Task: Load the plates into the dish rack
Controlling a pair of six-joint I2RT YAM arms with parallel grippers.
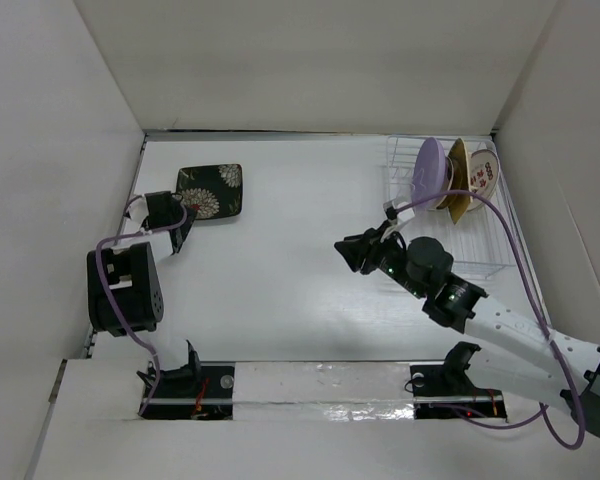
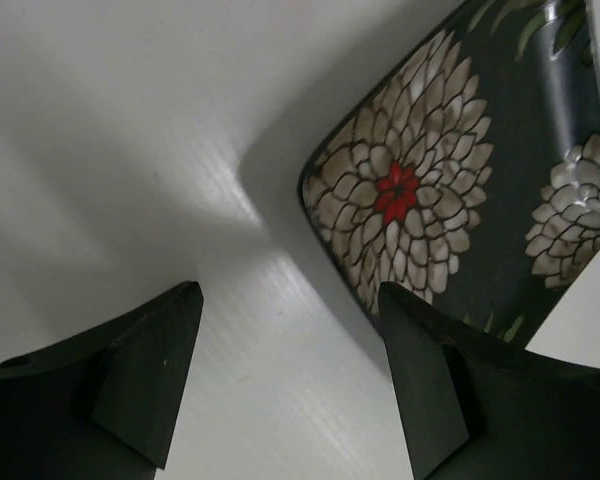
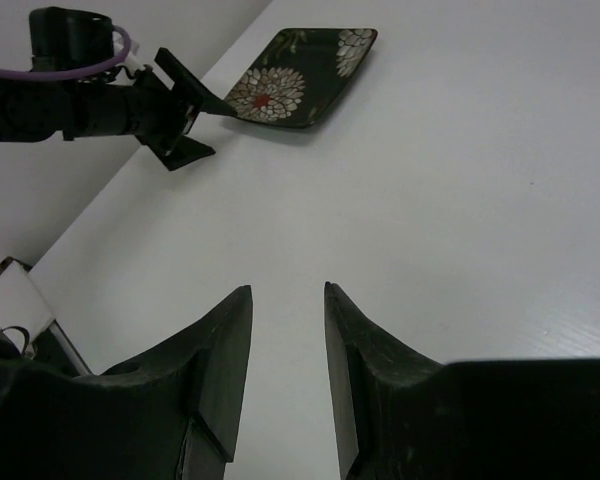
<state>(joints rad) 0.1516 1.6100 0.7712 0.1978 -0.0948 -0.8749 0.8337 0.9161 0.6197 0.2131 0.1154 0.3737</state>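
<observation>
Next, my left gripper will tilt and advance to straddle the rim of the plate's flowered near corner (image 2: 310, 190) just ahead of the gripper's fingertips, since the plate lies flat.
The black floral square plate (image 1: 211, 190) lies flat on the table at the back left; it also shows in the left wrist view (image 2: 460, 190) and the right wrist view (image 3: 300, 75). My left gripper (image 1: 176, 232) is open and empty, its right fingertip (image 2: 405, 310) at the plate's near corner. The white wire dish rack (image 1: 470, 245) stands at the back right and holds the lilac plate (image 1: 431, 170), the brown-gold plate (image 1: 458, 180) and the white plate with red marks (image 1: 480, 178) upright. My right gripper (image 1: 352, 253) is open and empty over mid-table. The other plates are out of view in both wrist views.
White walls close in the table on the left, back and right. The left arm's base (image 1: 125, 290) stands near the left wall. A purple cable (image 1: 510, 230) loops over the rack from the right arm.
</observation>
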